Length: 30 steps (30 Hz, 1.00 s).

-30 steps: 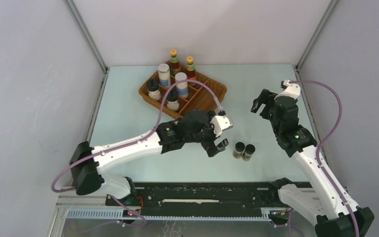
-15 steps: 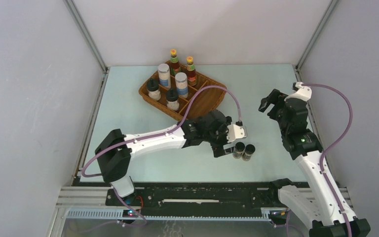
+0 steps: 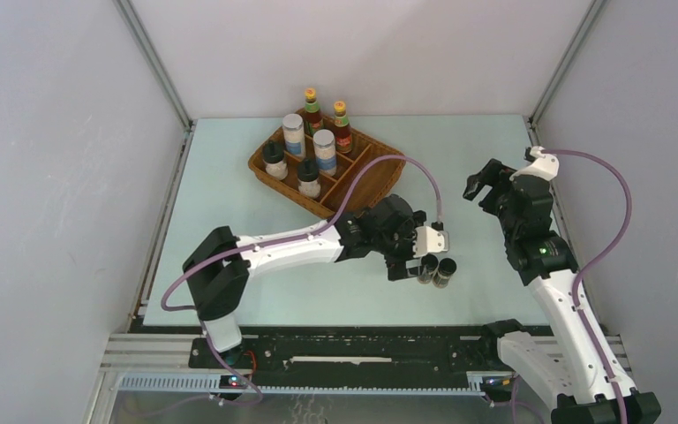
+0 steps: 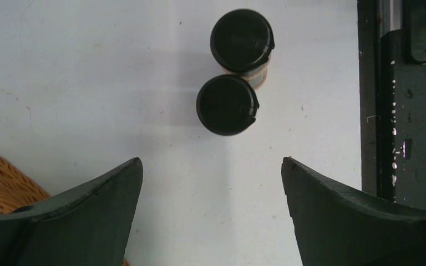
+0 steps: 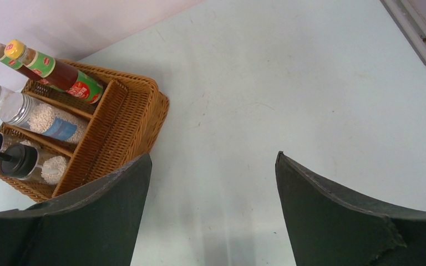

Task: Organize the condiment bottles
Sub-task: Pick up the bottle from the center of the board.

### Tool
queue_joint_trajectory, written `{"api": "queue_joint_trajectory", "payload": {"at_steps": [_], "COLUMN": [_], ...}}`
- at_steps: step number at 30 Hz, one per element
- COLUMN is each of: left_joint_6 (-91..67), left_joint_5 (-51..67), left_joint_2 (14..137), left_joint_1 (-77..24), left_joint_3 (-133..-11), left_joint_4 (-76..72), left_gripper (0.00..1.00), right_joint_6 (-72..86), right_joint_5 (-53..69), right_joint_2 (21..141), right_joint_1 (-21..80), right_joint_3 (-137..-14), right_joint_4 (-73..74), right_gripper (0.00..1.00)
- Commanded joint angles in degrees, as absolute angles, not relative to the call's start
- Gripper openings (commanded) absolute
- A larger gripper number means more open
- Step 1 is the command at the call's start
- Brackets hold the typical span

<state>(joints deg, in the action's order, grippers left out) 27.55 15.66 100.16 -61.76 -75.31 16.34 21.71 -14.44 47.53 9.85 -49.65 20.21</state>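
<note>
The nearer vial's black cap (image 3: pixel 429 261) (image 4: pixel 227 105) is ahead of my open fingers. My left gripper should next move down and to the right in the top view, around the cap.
Two tiny dark vials (image 3: pixel 427 268) (image 3: pixel 446 271) stand touching on the table near its front edge. My left gripper (image 3: pixel 413 258) hovers just left of them, open and empty. In the left wrist view the nearer vial (image 4: pixel 227 105) and the farther vial (image 4: pixel 242 41) lie ahead of the gripper (image 4: pixel 212 160), outside its fingers. The wicker tray (image 3: pixel 380 181) holds two red sauce bottles (image 3: pixel 311 108) (image 3: pixel 341 122), two silver-lidded jars (image 3: pixel 293 134) (image 3: pixel 324 150) and two black-capped shakers (image 3: pixel 274 160) (image 3: pixel 309 177). My right gripper (image 3: pixel 481 185) hangs open and empty over the right side of the table.
The tray's right compartments (image 5: pixel 127 122) have nothing in them. A black rail (image 4: pixel 410 100) runs along the table's near edge, close to the vials. Grey walls enclose the table on three sides.
The left arm has reached right and forward, bringing its open gripper down beside the two vials. The right arm drew slightly back to the right, then held still.
</note>
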Motion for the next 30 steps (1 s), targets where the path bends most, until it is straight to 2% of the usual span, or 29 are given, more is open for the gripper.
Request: {"api": "queue_joint_trajectory", "payload": {"at_steps": [1, 30], "left_joint_6": [29.4, 27.4], "left_joint_5": [19.6, 24.6], "left_joint_2": [101.8, 109.5], "left_joint_1": [-62.1, -63.4], "left_joint_3": [-80.7, -87.6], "left_joint_4": [15.1, 19.8], "left_gripper": [0.99, 0.92], "right_joint_6": [22.7, 22.9], "right_joint_5": [-14.2, -13.4], "right_joint_2": [46.9, 46.8], "right_joint_1": [9.2, 7.2], "right_joint_3": [-49.5, -49.5], "right_joint_4": [17.4, 17.0], "right_gripper": [0.90, 0.90]}}
